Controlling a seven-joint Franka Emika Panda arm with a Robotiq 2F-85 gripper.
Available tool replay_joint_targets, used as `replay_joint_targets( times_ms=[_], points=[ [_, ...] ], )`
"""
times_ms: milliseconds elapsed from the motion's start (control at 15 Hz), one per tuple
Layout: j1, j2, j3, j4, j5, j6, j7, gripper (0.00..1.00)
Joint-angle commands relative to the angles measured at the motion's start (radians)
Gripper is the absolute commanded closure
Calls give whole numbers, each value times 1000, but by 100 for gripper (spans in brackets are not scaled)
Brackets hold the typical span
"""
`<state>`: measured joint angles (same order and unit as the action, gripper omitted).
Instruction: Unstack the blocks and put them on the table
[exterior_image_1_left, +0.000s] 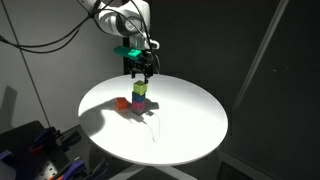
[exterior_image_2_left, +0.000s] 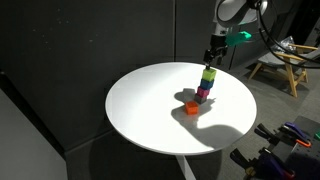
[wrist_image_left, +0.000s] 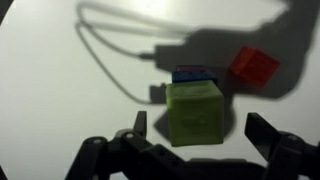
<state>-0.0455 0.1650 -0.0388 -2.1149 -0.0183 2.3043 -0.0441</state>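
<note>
I need to lower my gripper around the yellow-green cube next and close on the cube's sides, since the cube is on top of the stack, between my open fingers in the wrist view.
The blocks stand as one upright stack (exterior_image_1_left: 140, 95) near the middle of the round white table (exterior_image_1_left: 190, 130). The yellow-green cube (exterior_image_1_left: 140, 87) is on top and the grey cube (exterior_image_1_left: 140, 103) at the bottom; blue and magenta sit between. The stack (exterior_image_2_left: 206, 84) shows in both exterior views. My gripper (exterior_image_1_left: 139, 70) hangs open just above the stack, also seen in an exterior view (exterior_image_2_left: 212, 58). In the wrist view the gripper (wrist_image_left: 200, 128) has its fingers apart on either side of the yellow-green cube (wrist_image_left: 195, 112), not touching it. A blue edge (wrist_image_left: 192, 74) peeks out behind it.
An orange cube (exterior_image_1_left: 122, 101) lies on the table right beside the stack's foot; it also shows in an exterior view (exterior_image_2_left: 191, 106) and in the wrist view (wrist_image_left: 254, 65). The white top (exterior_image_2_left: 140, 110) spreads wide around the stack. Dark walls surround the table.
</note>
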Motion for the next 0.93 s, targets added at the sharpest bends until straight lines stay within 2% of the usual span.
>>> replay_joint_targets(
  times_ms=[0, 467, 533, 600, 667, 867],
  points=[
    [1, 54, 4, 46, 4, 20, -9, 0],
    [-2, 114, 1, 90, 0, 22, -1, 0],
    [-2, 120, 1, 95, 0, 18, 0, 25],
    [-2, 125, 0, 98, 0, 17, 1, 27],
    [-1, 129, 0, 101, -1, 16, 3, 34],
    [4, 138, -3, 110, -12, 8, 19, 59]
  ],
)
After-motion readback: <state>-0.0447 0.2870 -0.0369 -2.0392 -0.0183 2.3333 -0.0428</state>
